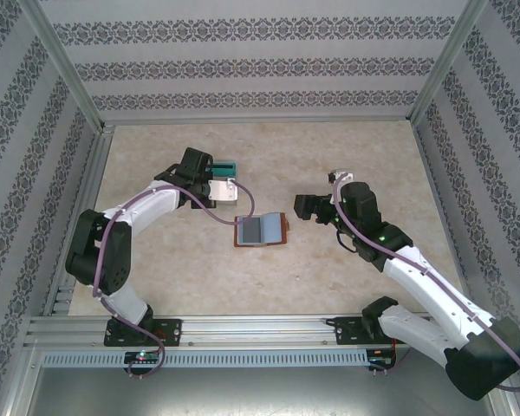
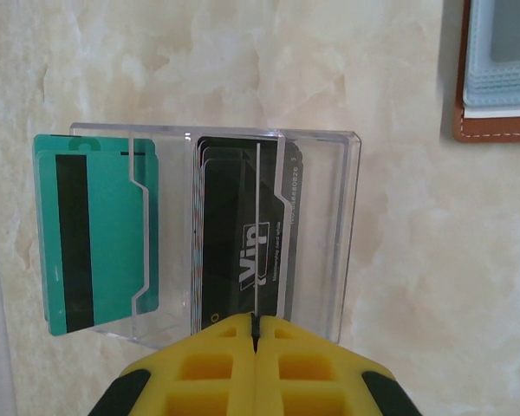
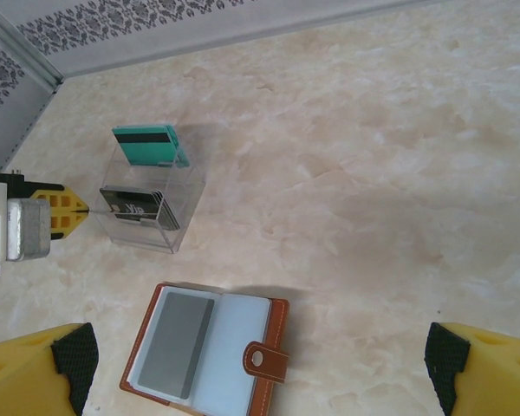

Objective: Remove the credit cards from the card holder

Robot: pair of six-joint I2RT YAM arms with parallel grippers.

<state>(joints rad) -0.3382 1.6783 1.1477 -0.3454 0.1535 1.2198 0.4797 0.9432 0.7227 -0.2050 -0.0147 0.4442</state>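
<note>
The left gripper will go down into the clear box's black-card slot [image 2: 243, 230] below it and let go of the dark card, because other black cards already stand there.
The brown leather card holder [image 3: 206, 355] lies open and flat on the table [image 1: 347, 156], its strap to the right. A grey card [image 3: 175, 342] sits in its left grey-blue pocket. It also lies mid-table in the top view [image 1: 260, 230] and at the left wrist view's upper right corner [image 2: 498, 69]. My right gripper [image 3: 260, 355] hovers open above it, beside it in the top view [image 1: 308, 206]. My left gripper [image 2: 255, 322] is shut on a thin dark card seen edge-on [image 2: 256, 217], reaching into a clear box [image 2: 321, 225].
The clear box [image 3: 147, 204] stands left of the holder and holds a teal card [image 2: 95, 234] and several black cards [image 2: 230, 243]. Patterned walls and metal posts ring the table. Bare marble surface stretches to the right and back.
</note>
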